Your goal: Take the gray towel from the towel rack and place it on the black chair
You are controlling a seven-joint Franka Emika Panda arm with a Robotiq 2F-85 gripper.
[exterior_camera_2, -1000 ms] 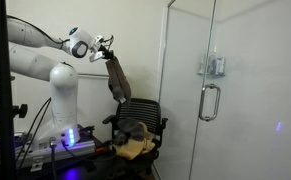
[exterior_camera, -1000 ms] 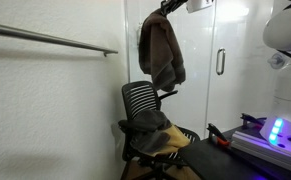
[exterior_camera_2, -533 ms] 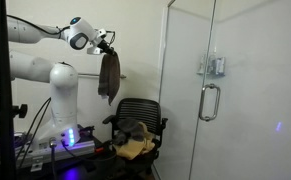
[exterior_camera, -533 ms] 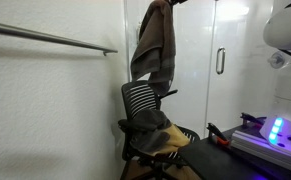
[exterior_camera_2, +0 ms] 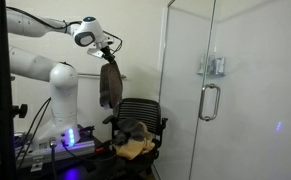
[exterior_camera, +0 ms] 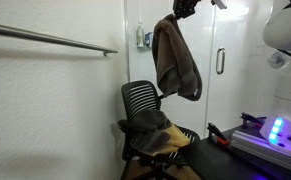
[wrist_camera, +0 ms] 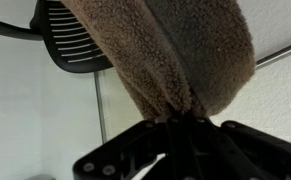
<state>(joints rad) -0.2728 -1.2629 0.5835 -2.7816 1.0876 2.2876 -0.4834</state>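
My gripper moves outward and down next and releases the towel (exterior_camera_2: 109, 86) there, since the towel hangs short of the chair's seat (exterior_camera_2: 136, 142), below and outward of my gripper.
My gripper (exterior_camera: 184, 10) is shut on the top of the gray-brown towel (exterior_camera: 175, 60), which hangs free in the air above and a little in front of the black chair (exterior_camera: 141, 103). It also shows in an exterior view, gripper (exterior_camera_2: 110, 58) holding the towel (exterior_camera_2: 109, 86) over the chair (exterior_camera_2: 138, 113). In the wrist view the towel (wrist_camera: 175, 55) fills the frame above the shut jaws (wrist_camera: 182, 120), with the chair's mesh back (wrist_camera: 75, 40) beyond. The towel rack (exterior_camera: 50, 40) on the wall is bare.
Cloths (exterior_camera: 157, 135) of dark and tan colour lie on the chair's seat. A glass shower door with a handle (exterior_camera_2: 209, 100) stands beside the chair. The robot's base table with a lit blue device (exterior_camera: 276, 131) is close by.
The arm shifted the hanging towel a little down and sideways; the towel sways, still held by its top.
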